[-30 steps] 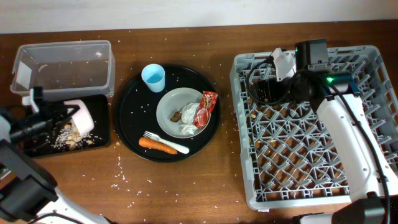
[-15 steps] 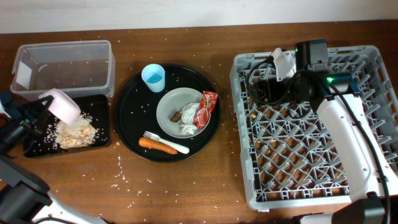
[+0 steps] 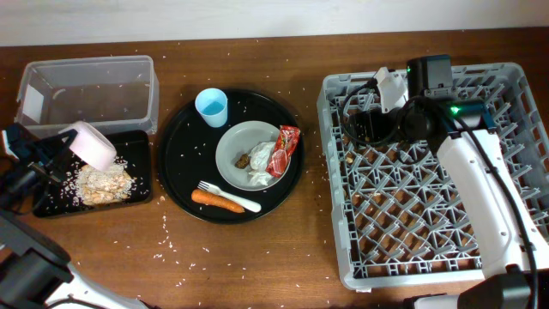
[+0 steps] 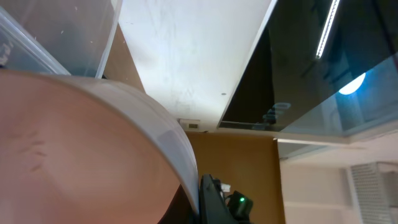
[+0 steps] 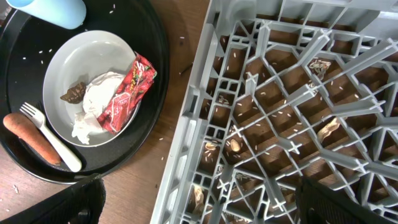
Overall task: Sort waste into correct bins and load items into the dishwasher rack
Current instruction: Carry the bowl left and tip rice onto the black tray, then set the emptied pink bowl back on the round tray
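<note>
Right of my left gripper in the overhead view is the round tray's bare strip (image 3: 192,153) by the plate: I will swing over, level the bowl (image 3: 93,144), lower and release it.
My left gripper (image 3: 67,148) is shut on the small pink bowl (image 3: 93,144), held tilted above the flat black tray (image 3: 137,194), where beige grain scraps (image 3: 101,183) lie in a heap. The bowl (image 4: 81,155) fills the lower left of the left wrist view. My right gripper (image 5: 199,205) is open and empty over the grey dishwasher rack (image 3: 412,206). The grey-green plate (image 3: 232,153) holds the red wrapper (image 3: 283,148), white tissue (image 3: 260,174) and brown bit (image 3: 243,160). Carrot (image 3: 213,200), white fork (image 3: 233,198) and blue cup (image 3: 212,106) lie beside it.
The plate, cup, fork and carrot sit on a round black tray (image 3: 176,163). The clear tub (image 3: 90,62) stands behind the flat tray. Grains are strewn over the wooden table and in the rack floor (image 5: 298,112).
The bowl was tipped low over the flat tray and has risen up and to the left. The heap of grain scraps on the tray has grown. The right arm has not moved.
</note>
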